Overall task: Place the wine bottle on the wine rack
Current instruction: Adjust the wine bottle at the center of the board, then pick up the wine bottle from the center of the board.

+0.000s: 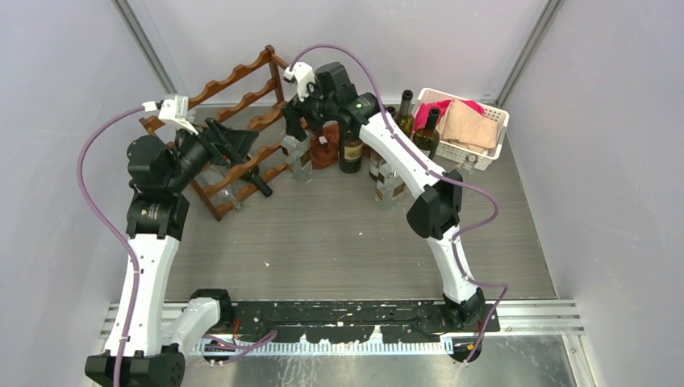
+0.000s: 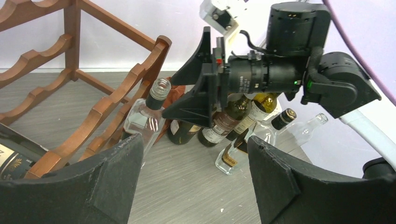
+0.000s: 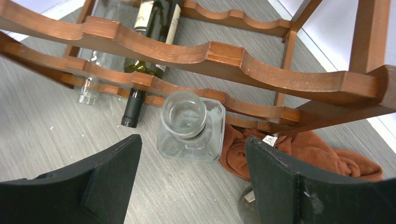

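Note:
I should next move my right gripper onto the neck of the clear square bottle (image 3: 191,126) and close around it. That neck is upright and in line with my open fingers.
The wine rack (image 1: 242,105) is reddish-brown wood with wavy rails and stands at the back left. It also shows in the left wrist view (image 2: 135,79) and the right wrist view (image 3: 224,56). A dark wine bottle (image 3: 148,51) lies on its lowest tier, neck (image 1: 258,184) pointing out. A dark upright wine bottle (image 1: 351,149) stands right of the rack. My left gripper (image 1: 246,145) is open and empty in front of the rack; so it looks in its own view (image 2: 195,142). My right gripper (image 1: 289,133) is open and empty above a clear square bottle (image 3: 191,126).
Two more dark bottles (image 1: 415,121) stand by a white basket (image 1: 494,149) holding cloths. Clear bottles (image 1: 387,185) stand at mid table. A brown cloth (image 3: 308,149) lies under the rack's corner. A clear bottle (image 3: 88,88) lies in the rack.

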Motion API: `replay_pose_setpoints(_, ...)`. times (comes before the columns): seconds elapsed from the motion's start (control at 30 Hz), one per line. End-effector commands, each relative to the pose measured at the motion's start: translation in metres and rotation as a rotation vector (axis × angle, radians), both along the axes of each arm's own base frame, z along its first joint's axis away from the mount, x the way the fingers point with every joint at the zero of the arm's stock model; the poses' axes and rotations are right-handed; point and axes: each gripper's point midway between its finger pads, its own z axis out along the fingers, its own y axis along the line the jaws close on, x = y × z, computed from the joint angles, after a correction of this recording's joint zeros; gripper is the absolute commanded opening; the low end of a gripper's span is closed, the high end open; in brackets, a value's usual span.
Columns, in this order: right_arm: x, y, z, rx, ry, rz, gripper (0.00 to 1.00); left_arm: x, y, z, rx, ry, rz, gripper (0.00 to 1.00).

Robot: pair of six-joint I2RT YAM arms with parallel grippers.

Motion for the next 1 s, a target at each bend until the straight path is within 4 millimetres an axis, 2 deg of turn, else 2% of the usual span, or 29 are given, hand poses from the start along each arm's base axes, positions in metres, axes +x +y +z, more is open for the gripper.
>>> replay_pose_setpoints(0.0, 0.011, 0.014, 0.039, 0.100, -0.098, -0.051, 0.85, -0.008, 0.002, 0.016, 0.030, -0.059, 0.007, 0.81)
replay_pose_setpoints(0.17, 0.019, 0.026, 0.031, 0.124, -0.098, -0.056, 0.80, -0.007, 0.002, 0.014, 0.038, -0.054, 0.005, 0.81)
replay_pose_setpoints(0.47, 0.027, 0.040, 0.018, 0.133, -0.105, -0.052, 0.63, -0.006, -0.001, 0.009, 0.048, -0.041, -0.013, 0.81)
replay_pose_setpoints(0.57, 0.026, 0.040, 0.015, 0.126, -0.101, -0.050, 0.49, -0.005, -0.003, 0.005, 0.051, -0.032, -0.027, 0.81)
replay_pose_setpoints(0.63, 0.024, 0.039, 0.018, 0.123, -0.104, -0.043, 0.33, -0.005, -0.005, 0.001, 0.052, -0.026, -0.043, 0.81)
replay_pose_setpoints(0.7, 0.020, 0.036, 0.027, 0.129, -0.114, -0.036, 0.20, -0.006, -0.010, -0.003, 0.054, -0.026, -0.076, 0.81)
replay_pose_setpoints(0.77, 0.014, 0.029, 0.043, 0.150, -0.126, -0.029, 0.12, -0.008, -0.016, -0.005, 0.053, -0.037, -0.121, 0.81)
replay_pose_setpoints(0.83, 0.005, 0.021, 0.065, 0.196, -0.128, -0.025, 0.06, -0.013, -0.025, -0.007, 0.059, -0.072, -0.181, 0.81)
replay_pose_setpoints(0.97, -0.017, 0.001, 0.108, 0.297, -0.103, -0.020, 0.01, -0.022, -0.046, -0.020, 0.138, -0.171, -0.269, 0.83)
